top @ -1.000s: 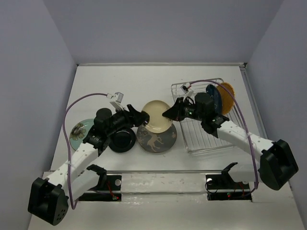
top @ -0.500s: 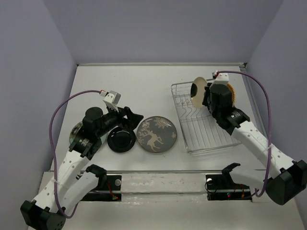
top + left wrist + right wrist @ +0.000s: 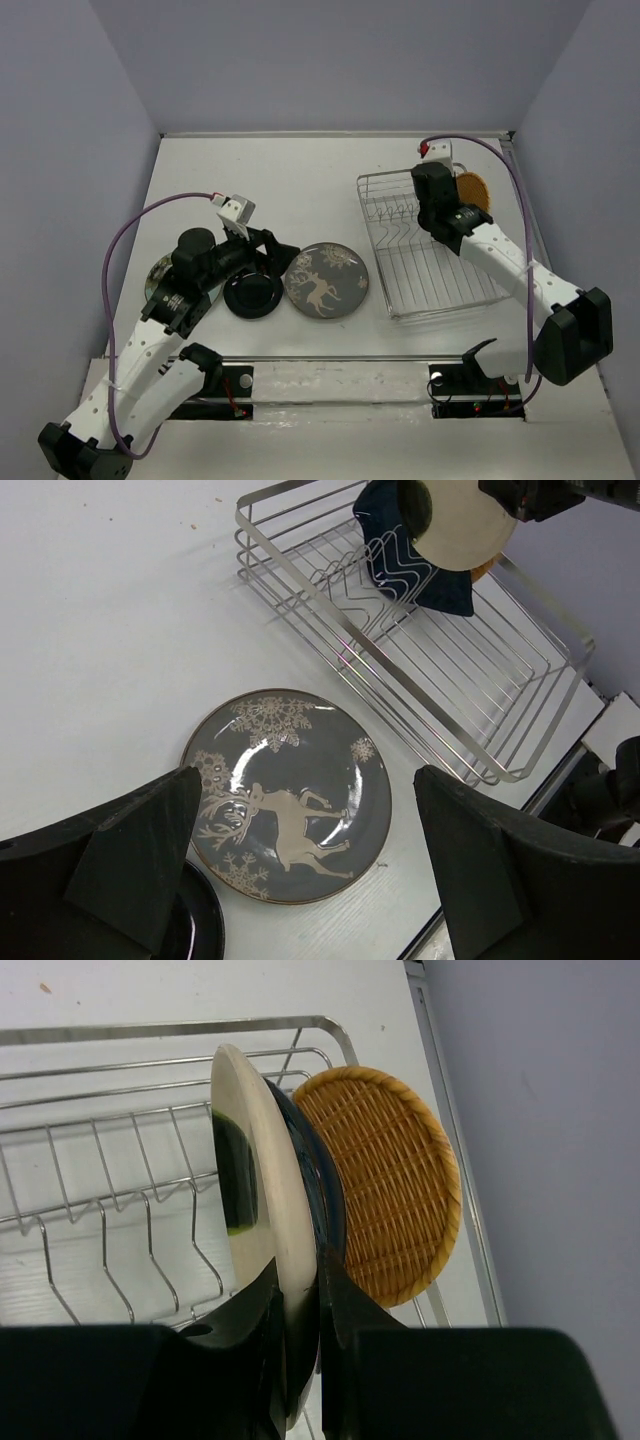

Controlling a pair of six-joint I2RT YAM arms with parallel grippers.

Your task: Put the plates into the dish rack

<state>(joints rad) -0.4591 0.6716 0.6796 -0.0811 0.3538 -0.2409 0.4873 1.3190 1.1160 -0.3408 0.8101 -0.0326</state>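
Note:
My right gripper should next move gently down toward the rack's wires beside the dark blue plate and let go of the cream round plate's rim, because that plate is already standing upright.
My right gripper is shut on the rim of the cream round plate and holds it upright in the dish rack. The plate stands against the dark blue plate, with the orange woven plate behind both. In the top view the right gripper is over the rack's far end. My left gripper is open and empty above the grey deer plate. The small black plate lies left of the deer plate. The pale green plate is mostly hidden under my left arm.
The rack's near rows of tines hold nothing. The right wall stands close beside the rack. A purple cable loops over the left arm.
My right gripper has carried the cream plate from over the deer plate to the rack's far end and stood it on edge. My left gripper has drawn back slightly.

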